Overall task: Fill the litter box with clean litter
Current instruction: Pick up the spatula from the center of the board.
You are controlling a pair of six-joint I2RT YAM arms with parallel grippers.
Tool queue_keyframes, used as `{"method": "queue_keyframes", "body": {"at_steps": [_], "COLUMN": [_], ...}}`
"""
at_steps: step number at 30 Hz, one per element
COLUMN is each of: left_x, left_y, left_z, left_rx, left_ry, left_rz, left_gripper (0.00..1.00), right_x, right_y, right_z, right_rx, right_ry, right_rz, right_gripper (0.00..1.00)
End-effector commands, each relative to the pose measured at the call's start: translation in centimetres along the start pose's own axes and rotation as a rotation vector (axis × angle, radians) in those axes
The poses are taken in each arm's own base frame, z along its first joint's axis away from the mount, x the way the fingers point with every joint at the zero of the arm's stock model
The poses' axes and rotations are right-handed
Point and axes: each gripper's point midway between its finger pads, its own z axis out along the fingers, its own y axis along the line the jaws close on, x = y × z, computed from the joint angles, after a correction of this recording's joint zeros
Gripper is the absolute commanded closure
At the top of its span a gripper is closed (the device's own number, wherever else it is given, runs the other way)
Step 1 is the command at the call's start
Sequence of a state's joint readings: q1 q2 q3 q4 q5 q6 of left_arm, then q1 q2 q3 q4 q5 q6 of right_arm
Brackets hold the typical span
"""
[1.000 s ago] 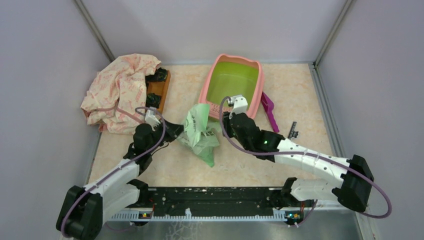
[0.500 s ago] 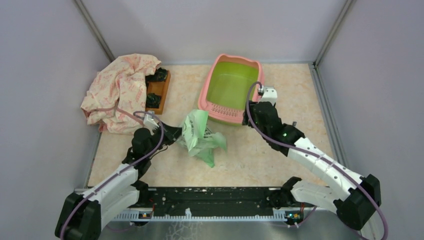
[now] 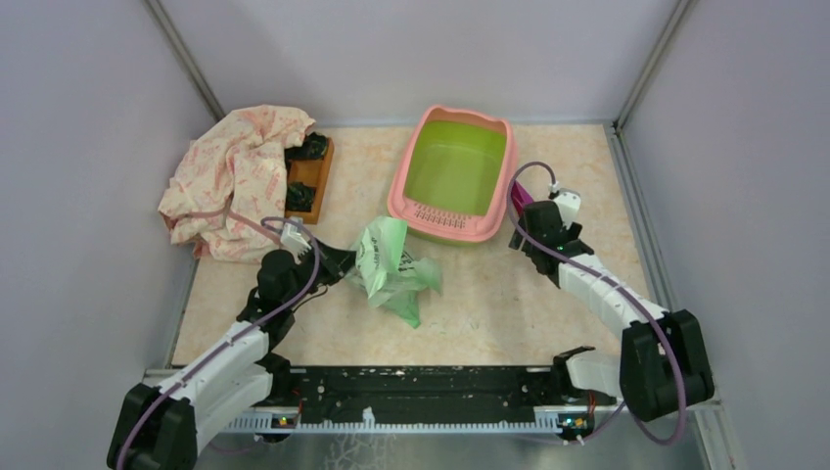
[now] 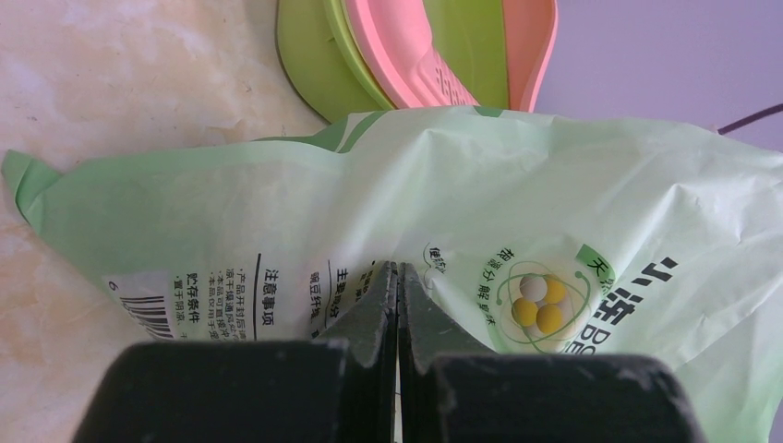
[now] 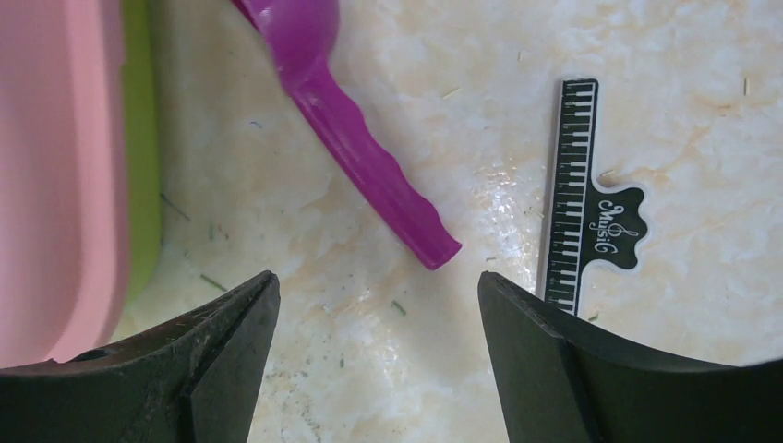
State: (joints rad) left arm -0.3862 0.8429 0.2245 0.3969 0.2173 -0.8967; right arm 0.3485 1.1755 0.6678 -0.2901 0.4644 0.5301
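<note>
The robot's right gripper will go down over the magenta scoop's handle (image 5: 392,197) and close across its sides, because the handle lies clear on the tabletop below the open fingers.
The litter box (image 3: 403,188) stands at the back centre, pink rim around a bare lime-green inside; its pink edge also shows in the left wrist view (image 4: 406,51) and the right wrist view (image 5: 55,166). No clean litter is in view. A light green printed bag (image 3: 393,266) lies crumpled in front of the box. My left gripper (image 3: 345,262) is shut on the bag's left edge, its tips (image 4: 398,268) pinched against the printed film (image 4: 480,194). My right gripper (image 3: 531,233) hovers open just right of the box, nothing between its fingers (image 5: 376,281).
A magenta scoop (image 5: 369,166) lies beside the box's right wall (image 3: 520,199), its handle end just ahead of my right fingertips. A black piano-key clip (image 5: 586,212) lies right of it. A pink cloth (image 3: 235,176) and a wooden block (image 3: 311,174) sit back left.
My right arm has swung from the box's front ledge to its right side, and its jaws have opened wide. The left gripper stays shut on the bag, which shifted slightly.
</note>
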Motion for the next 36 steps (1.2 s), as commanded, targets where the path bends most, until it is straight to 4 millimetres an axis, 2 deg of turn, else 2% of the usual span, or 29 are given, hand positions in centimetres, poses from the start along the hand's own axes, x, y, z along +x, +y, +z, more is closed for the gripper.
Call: {"method": "queue_keyframes", "body": {"at_steps": [1, 6, 12, 15, 19, 21, 22, 26, 33, 36], "left_x": [5.6, 6.3, 7.9, 8.2, 7.2, 6.0, 5.5, 3.6, 1.7, 1.3], "left_y": [3.1, 4.5, 6.5, 6.6, 5.0, 3.6, 3.1, 1.7, -0.2, -0.4], "left_z": [-1.5, -1.6, -1.6, -1.2, -0.4, 0.0, 0.0, 0.0, -0.3, 0.1], "left_rx": [-0.080, -0.114, -0.158, -0.158, -0.124, -0.101, -0.097, -0.095, -0.085, -0.073], "left_ry": [0.210, 0.215, 0.252, 0.270, 0.276, 0.262, 0.257, 0.215, 0.184, 0.175], "left_rz": [-0.030, -0.050, -0.074, -0.078, -0.058, -0.026, -0.010, 0.041, 0.084, 0.112], "left_gripper": [1.00, 1.00, 1.00, 1.00, 0.99, 0.85, 0.82, 0.76, 0.61, 0.55], "right_x": [-1.6, -1.4, -2.2, -2.5, -2.5, -2.5, -2.4, -2.5, -1.4, -1.0], "right_y": [1.0, 0.7, 0.0, -0.2, 0.2, 0.3, 0.4, 0.5, 0.6, 0.7], "right_z": [1.5, 3.0, 4.6, 5.4, 6.3, 6.6, 6.8, 7.6, 8.9, 9.2], "right_rx": [-0.053, -0.043, -0.017, -0.015, -0.026, -0.031, -0.031, -0.031, -0.033, -0.054], "right_ry": [-0.030, -0.008, -0.017, -0.006, 0.018, 0.026, 0.030, 0.038, 0.086, 0.113], "right_rz": [0.073, 0.061, 0.047, 0.041, 0.011, -0.001, -0.007, -0.017, -0.016, 0.003], "right_gripper": [0.21, 0.21, 0.21, 0.21, 0.22, 0.22, 0.22, 0.23, 0.27, 0.35]}}
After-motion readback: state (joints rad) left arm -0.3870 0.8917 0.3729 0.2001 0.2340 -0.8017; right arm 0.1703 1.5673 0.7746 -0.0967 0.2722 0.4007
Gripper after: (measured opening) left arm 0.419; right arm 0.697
